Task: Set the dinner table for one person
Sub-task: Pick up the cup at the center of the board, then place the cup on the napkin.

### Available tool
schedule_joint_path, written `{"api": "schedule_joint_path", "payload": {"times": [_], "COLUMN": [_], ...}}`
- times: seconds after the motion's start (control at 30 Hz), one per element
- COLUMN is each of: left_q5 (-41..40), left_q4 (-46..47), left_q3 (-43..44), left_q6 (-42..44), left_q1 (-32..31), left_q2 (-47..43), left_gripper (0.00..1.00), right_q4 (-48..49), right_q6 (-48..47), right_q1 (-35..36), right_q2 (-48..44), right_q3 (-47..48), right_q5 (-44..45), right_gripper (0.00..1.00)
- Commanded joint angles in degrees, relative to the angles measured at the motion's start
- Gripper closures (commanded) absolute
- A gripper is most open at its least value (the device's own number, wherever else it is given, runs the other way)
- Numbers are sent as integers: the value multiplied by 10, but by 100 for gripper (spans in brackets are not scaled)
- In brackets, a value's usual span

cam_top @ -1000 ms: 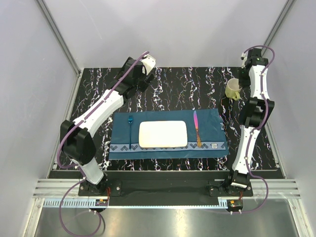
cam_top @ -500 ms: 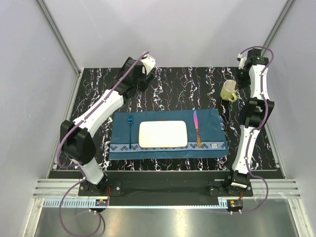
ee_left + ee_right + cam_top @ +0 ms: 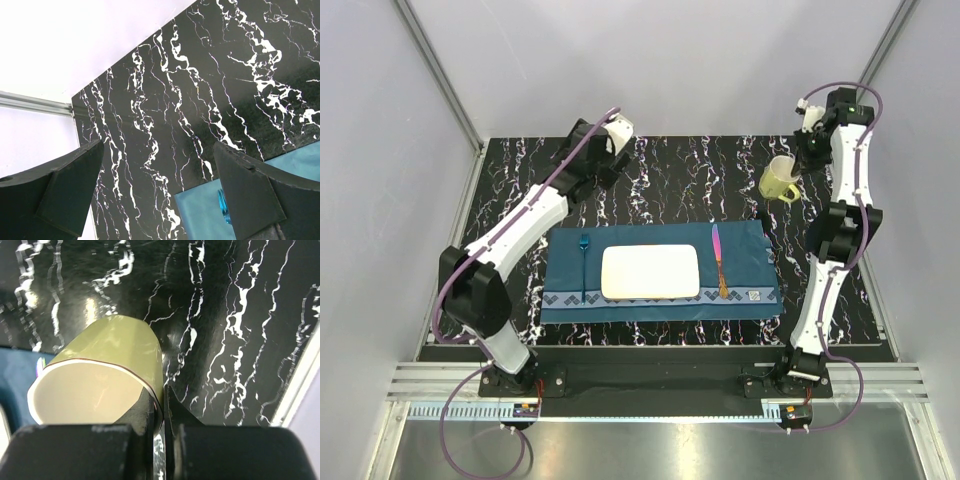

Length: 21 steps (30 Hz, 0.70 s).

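Observation:
I need to carry the mug next with my right gripper back and down to the placemat's bare far corner beside the knife and release it there, since that corner is free.
The dinner table is black marble with white veins. A teal placemat lies on it with a white plate, a blue fork to its left and a pink-and-orange knife to its right. My right gripper is shut on the wall of a yellow-green mug, which hangs tilted above the table off the placemat's far right corner. In the right wrist view one finger is inside the mug and one outside, at the gripper. My left gripper hovers open and empty at the far left.
White walls and aluminium rails enclose the table on three sides. In the left wrist view the placemat's corner and the fork's tip show beside the right finger. The right arm stands upright along the table's right edge.
The right gripper has carried the mug a little left and up, toward the placemat's far right corner, with the mug tilting. The left arm has barely moved.

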Motion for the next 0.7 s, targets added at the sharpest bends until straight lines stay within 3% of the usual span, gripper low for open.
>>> {"api": "schedule_joint_path", "payload": {"times": [0.0, 0.4, 0.67], "left_q5": [-10, -9, -3], "left_q4": [19, 25, 27], "left_q3": [-12, -61, -89], "left_q6": [-5, 5, 2], "left_q1": [3, 3, 3], "left_q2": [-40, -84, -111], "left_gripper": [1, 1, 1], "right_q4": [-12, 15, 99], "right_q6": [-33, -109, -124], "right_q1": [21, 130, 142], "right_q2": [-96, -242, -307], "right_q3": [-16, -263, -429], "right_q5": [-34, -2, 25], "right_gripper": [100, 100, 100]}}
